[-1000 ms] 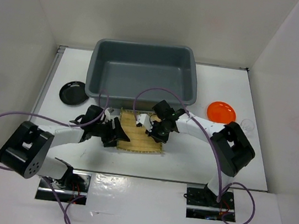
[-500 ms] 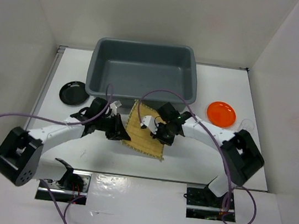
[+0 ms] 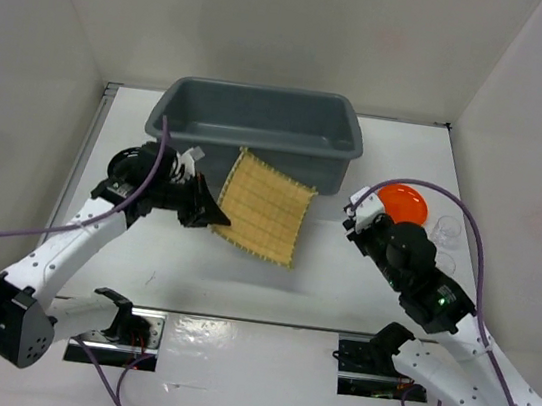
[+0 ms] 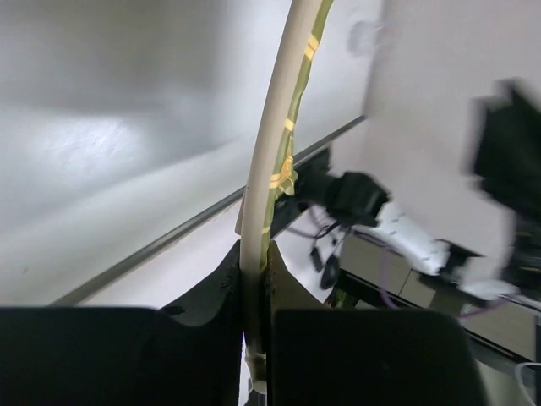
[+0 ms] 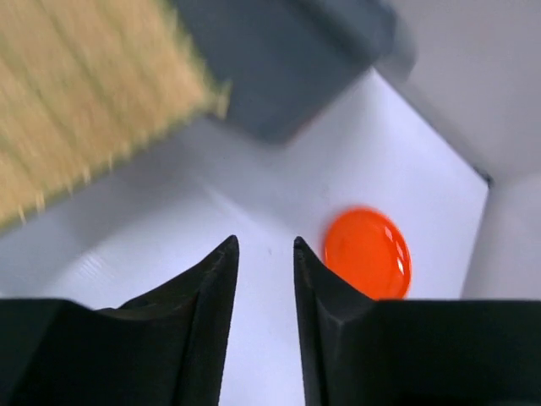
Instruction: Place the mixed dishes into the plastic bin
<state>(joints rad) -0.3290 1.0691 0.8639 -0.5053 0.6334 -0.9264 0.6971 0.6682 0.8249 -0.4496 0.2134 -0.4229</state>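
Note:
My left gripper lifts outward over the bin's near side next, then lowers into the bin's inside and releases, as the mat [image 3: 262,207] is still short of that side.
My left gripper [image 3: 210,217] is shut on the near left edge of the tan woven mat [image 3: 262,207], holding it tilted in the air just in front of the grey plastic bin [image 3: 256,130]. The left wrist view sees the mat [image 4: 275,144] edge on, pinched between the fingers [image 4: 254,271]. My right gripper [image 3: 354,218] is open and empty over the table, beside the orange plate [image 3: 408,199]. From the right wrist, the plate [image 5: 368,254] lies just right of the fingertips [image 5: 265,245], with the mat [image 5: 76,110] and bin [image 5: 279,59] beyond. A clear glass cup [image 3: 446,226] stands right of the plate. The black bowl is mostly hidden under my left arm.
White walls close in the table on the left, back and right. The right arm's purple cable [image 3: 424,189] loops above the orange plate. Both arm bases sit at the near edge.
The right gripper let go of the mat and drew back to the right, near the orange plate. The left gripper closed on the mat and lifted it toward the bin.

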